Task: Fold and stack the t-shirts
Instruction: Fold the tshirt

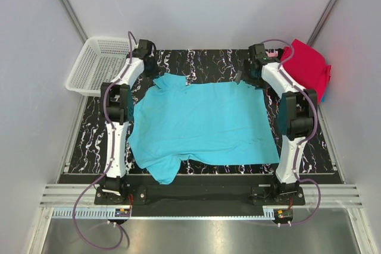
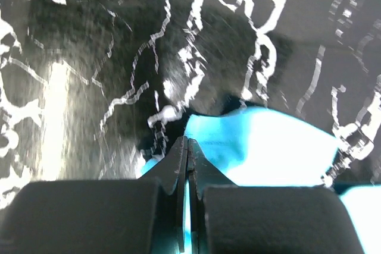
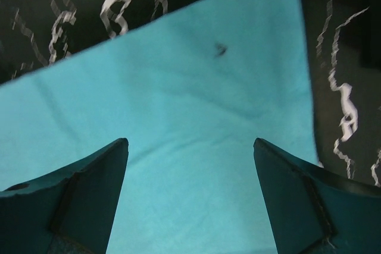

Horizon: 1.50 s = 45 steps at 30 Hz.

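Note:
My right gripper is above the turquoise shirt's far corner, which lies below it and to the right in the wrist view. It needs to move down and to that side onto the corner.
A turquoise-blue t-shirt lies spread flat on the black marbled mat. My left gripper is at the shirt's far left corner. In the left wrist view its jaws are shut, with a sliver of turquoise cloth pinched between them. My right gripper hovers over the far right corner. Its fingers stand wide open above the turquoise cloth, holding nothing. A crimson red t-shirt lies bunched at the back right, with a bit of blue cloth under it.
A white plastic mesh basket stands at the back left, on the corner of the mat. Grey walls close in on both sides and the back. The shirt's near sleeve hangs toward the mat's front edge between the arm bases.

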{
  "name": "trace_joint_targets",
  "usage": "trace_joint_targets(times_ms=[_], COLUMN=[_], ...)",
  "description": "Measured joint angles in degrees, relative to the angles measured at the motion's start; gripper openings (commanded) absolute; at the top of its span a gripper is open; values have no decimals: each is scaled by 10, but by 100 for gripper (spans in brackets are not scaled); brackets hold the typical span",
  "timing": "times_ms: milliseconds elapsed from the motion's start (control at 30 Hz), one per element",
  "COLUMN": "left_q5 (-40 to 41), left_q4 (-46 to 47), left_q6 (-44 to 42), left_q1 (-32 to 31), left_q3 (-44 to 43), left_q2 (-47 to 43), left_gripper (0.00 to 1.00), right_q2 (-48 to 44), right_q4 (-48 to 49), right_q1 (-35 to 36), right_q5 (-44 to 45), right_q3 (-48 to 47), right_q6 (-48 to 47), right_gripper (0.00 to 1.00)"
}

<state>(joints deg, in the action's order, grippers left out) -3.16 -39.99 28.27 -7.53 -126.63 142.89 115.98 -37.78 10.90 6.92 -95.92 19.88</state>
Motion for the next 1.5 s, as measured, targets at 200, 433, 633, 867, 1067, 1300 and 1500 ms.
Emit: trace_joint_targets(times_ms=[200,433,633,867,1067,1300,1500], left_q5=[-6,-12,-29,-43,-57,-57,-57], left_q4=[0,6,8,11,12,17,17], left_q6=[1,0,-2,-4,-4,-4,-4], left_q1=[-3,-3,-3,-5,-7,-7,-8], left_q3=[16,28,35,63,66,78,82], left_q2=[-45,-80,-94,-111,-118,-125,-125], left_gripper=[0,0,0,0,0,0,0], right_q2=[99,196,250,346,360,360,360], right_q4=[-32,-94,-129,-195,-222,-231,-234], right_q1=[-80,-100,-99,-101,-102,-103,-106], right_q5=[-19,-19,-19,-5,1,0,-5], right_q3=[-119,-252,-327,-467,-488,-488,-488], right_q6=[13,2,-8,-16,-21,-27,-27], right_gripper=[93,89,83,72,66,30,0])
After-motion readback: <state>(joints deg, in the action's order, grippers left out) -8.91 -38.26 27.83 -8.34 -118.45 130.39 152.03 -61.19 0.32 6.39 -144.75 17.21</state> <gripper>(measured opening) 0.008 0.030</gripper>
